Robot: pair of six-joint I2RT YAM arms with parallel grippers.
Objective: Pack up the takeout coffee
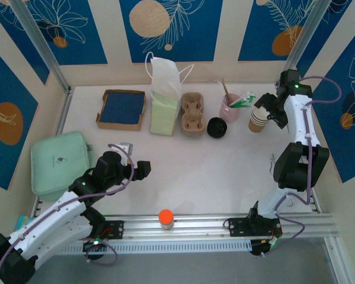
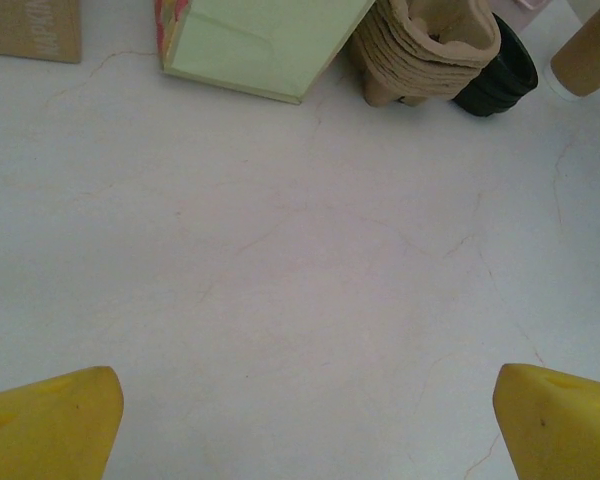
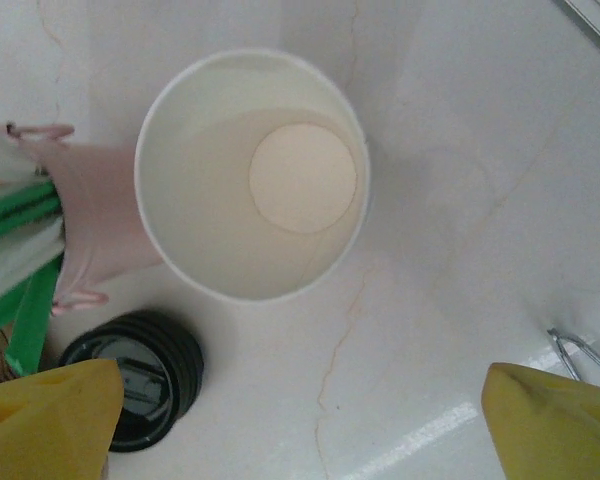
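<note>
My right gripper should move down next, with its fingers on both sides of the top brown paper cup's rim (image 3: 364,205) below it, on the side away from the pink cup.
A stack of brown paper coffee cups (image 1: 258,118) stands at the back right. In the right wrist view the top cup (image 3: 252,175) is seen from above, white inside and empty. My right gripper (image 1: 271,110) hovers over it, open (image 3: 300,430), its yellow fingertips (image 3: 45,420) wide apart with nothing between them. Black lids (image 1: 216,128) (image 3: 130,380) lie just left of the cups. A cardboard cup carrier (image 1: 193,113) (image 2: 435,45) and a light green paper bag (image 1: 164,106) (image 2: 260,45) stand further left. My left gripper (image 1: 143,170) is open (image 2: 300,430) low over bare table.
A pink cup (image 1: 229,109) (image 3: 95,225) with stirrers and green packets stands behind the lids. A brown tray with a blue inside (image 1: 122,109) sits at the back left, a green pouch (image 1: 60,163) at the left edge. An orange-capped bottle (image 1: 165,219) stands on the front rail.
</note>
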